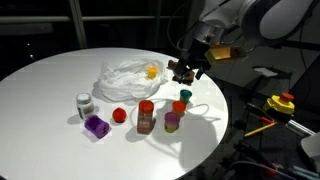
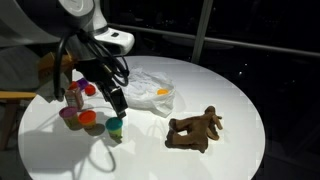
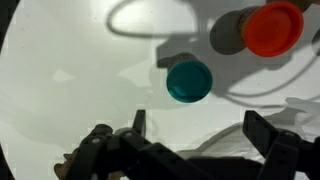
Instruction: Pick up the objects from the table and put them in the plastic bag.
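Observation:
I need to lower my open gripper next and shift it toward the orange cup [image 3: 272,28], with its fingers on both sides of the teal-green cup's top [image 3: 189,80], because the teal-green cup stands below it on that side.
The crumpled white plastic bag [image 1: 125,75] [image 2: 148,88] lies mid-table with an orange-yellow item [image 1: 152,71] inside. Beside it stand a clear white-lidded jar [image 1: 84,104], a purple block [image 1: 96,126], a red ball [image 1: 119,115], a red-lidded jar [image 1: 146,116], an orange cup [image 1: 179,106] [image 3: 272,28] and a teal-green cup [image 2: 115,126] [image 3: 189,80]. A brown toy animal [image 2: 195,130] lies apart from them. My gripper [image 1: 185,72] [image 2: 118,102] [image 3: 200,130] hangs open and empty above the table between the bag's edge and the green cup.
The round white table's edge [image 1: 215,140] runs close to the cups. Off the table there is a yellow and red device [image 1: 283,102] with cables. A wooden chair [image 2: 15,97] stands beyond the table's rim.

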Controlling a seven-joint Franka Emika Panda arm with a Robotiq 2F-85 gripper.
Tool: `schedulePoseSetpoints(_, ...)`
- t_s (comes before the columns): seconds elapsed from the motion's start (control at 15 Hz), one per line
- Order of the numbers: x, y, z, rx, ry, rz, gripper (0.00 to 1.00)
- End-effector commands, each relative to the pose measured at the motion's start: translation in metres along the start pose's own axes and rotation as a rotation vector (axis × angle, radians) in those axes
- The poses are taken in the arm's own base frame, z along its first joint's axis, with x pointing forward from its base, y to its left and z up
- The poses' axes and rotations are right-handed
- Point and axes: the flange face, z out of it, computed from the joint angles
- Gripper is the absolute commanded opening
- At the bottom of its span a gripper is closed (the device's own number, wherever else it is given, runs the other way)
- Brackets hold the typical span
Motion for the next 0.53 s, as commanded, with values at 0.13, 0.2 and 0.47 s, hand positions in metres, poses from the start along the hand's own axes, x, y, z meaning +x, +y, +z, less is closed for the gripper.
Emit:
schedulePoseSetpoints(0.13,-0.002,-0.004,0.022,-0.031,-0.003,-0.023,1.00)
schedulePoseSetpoints(0.2,-0.003,-0.005,0.027,-0.021,-0.009,-0.028,1.00)
schedulePoseSetpoints(0.47,-0.007,-0.008,0.051,-0.033,-0.049,-0.041,1.00)
